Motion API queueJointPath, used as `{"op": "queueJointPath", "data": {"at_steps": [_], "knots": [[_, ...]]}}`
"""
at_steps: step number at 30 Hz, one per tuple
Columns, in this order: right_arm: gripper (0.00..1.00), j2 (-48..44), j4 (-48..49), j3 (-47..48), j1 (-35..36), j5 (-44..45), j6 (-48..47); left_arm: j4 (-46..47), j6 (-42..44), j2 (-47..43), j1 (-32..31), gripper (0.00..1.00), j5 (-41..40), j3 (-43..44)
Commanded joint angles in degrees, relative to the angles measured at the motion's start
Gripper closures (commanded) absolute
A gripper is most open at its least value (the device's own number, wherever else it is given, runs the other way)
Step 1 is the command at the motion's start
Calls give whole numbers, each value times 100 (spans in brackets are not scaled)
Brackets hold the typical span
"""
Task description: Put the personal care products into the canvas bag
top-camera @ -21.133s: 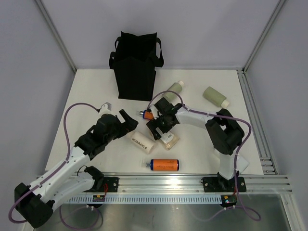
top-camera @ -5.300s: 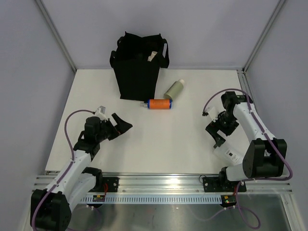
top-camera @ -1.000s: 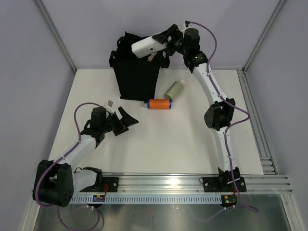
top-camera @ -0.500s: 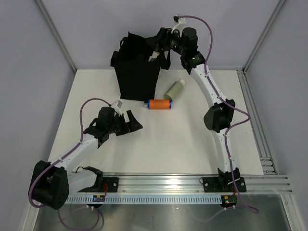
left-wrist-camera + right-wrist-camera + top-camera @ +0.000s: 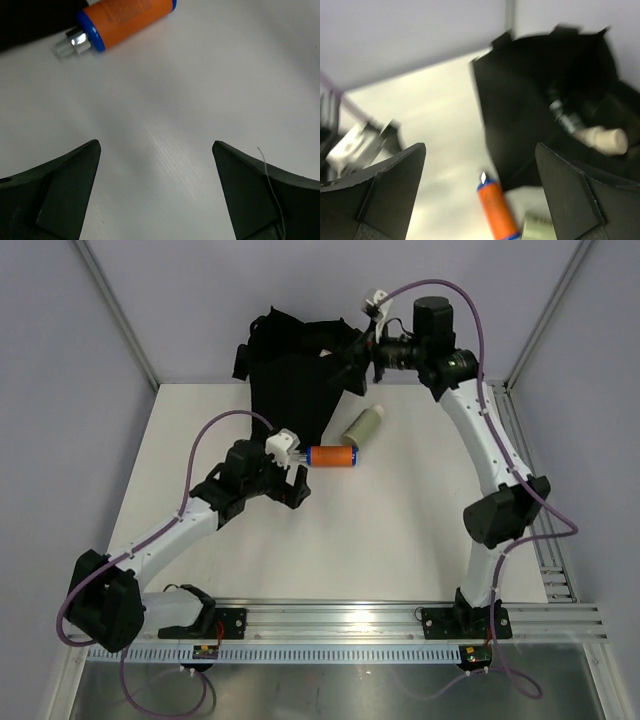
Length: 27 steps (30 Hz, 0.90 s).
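Note:
I will move my left gripper down and to the right in the top view onto the orange bottle's middle (image 5: 332, 456), below on that side, still outside the bag (image 5: 290, 375).
The black canvas bag (image 5: 290, 375) stands at the back of the table, leaning and open; it fills the upper right of the right wrist view (image 5: 520, 115), with a cream bottle (image 5: 600, 140) inside. An orange bottle with blue ends (image 5: 332, 456) lies in front of the bag, also in the left wrist view (image 5: 125, 20) and the right wrist view (image 5: 496, 210). A sage green bottle (image 5: 362, 426) lies beside it. My left gripper (image 5: 292, 487) is open and empty, just left of the orange bottle. My right gripper (image 5: 352, 358) is open and empty, high beside the bag's mouth.
The white table (image 5: 400, 530) has aluminium rails along its right and near edges. Grey walls close in the back and sides. The right arm reaches high across the back right corner.
My right gripper let go of the white bottle over the bag and has drawn back to the right. My left gripper has moved right towards the orange bottle. The bag now leans.

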Motion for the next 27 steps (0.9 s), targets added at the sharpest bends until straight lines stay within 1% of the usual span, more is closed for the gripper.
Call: {"op": "queueJointPath", "data": {"at_steps": [1, 2, 3, 4, 5, 6, 7, 8, 9, 10, 12, 13, 14, 15, 16, 20, 22, 23, 27], "knots": [[0, -1166, -2174, -1245, -491, -1244, -2154, 230, 1771, 508, -332, 2, -261, 704], [1, -1343, -2499, -1564, -615, -1324, -2470, 177, 1932, 875, -376, 2, -315, 862], [0, -1493, -2999, -1871, -747, -1525, -3004, 124, 2099, 1070, -412, 2, -350, 1177], [0, -1877, -3099, -2640, -1061, -1649, -3175, -16, 2440, 1281, -482, 6, -315, 1363], [0, -2107, -3083, -3100, -1239, -1798, -3272, -69, 2574, 1483, -500, 7, -332, 1530], [1, -2318, -2770, -3514, -1414, -1904, -3265, -96, 2697, 1894, -535, 7, -385, 1706], [1, -2764, -2592, -4240, -1581, -1966, -3117, -166, 2907, 2089, -561, 8, -438, 2030], [0, -2951, -2495, -4509, -1783, -1940, -3124, -175, 2970, 2274, -561, 9, -447, 2181], [1, -3092, -2529, -4659, -1829, -1844, -3350, -201, 3032, 2624, -561, 9, -464, 2321], [0, -3268, -2634, -4774, -1847, -1800, -3474, -236, 3128, 2784, -561, 9, -508, 2566], [0, -3322, -2888, -4749, -1856, -1790, -3598, -254, 3242, 3083, -570, 9, -543, 2796], [0, -3340, -2916, -4731, -1847, -1782, -3598, -246, 3348, 3398, -570, 9, -613, 3067], [0, -3349, -2916, -4748, -1855, -1782, -3555, -254, 3401, 3575, -570, 9, -657, 3218], [1, -3357, -2794, -4783, -1890, -1808, -3302, -350, 3454, 3751, -570, 8, -727, 3385], [0, -3358, -2706, -4932, -1917, -1843, -3160, -438, 3498, 4127, -570, 9, -833, 3778], [0, -3463, -2301, -5521, -1996, -2063, -2703, -737, 3586, 4867, -588, 9, -991, 4544], [0, -3620, -1985, -5828, -1996, -2063, -2465, -895, 3638, 5105, -623, 10, -1088, 4774], [1, -3656, -1932, -5882, -1996, -2063, -2430, -957, 3665, 5350, -640, 10, -1141, 4879], [0, -3700, -1879, -5918, -2031, -2063, -2359, -1273, 3718, 5851, -711, 10, -1466, 5328]]}}
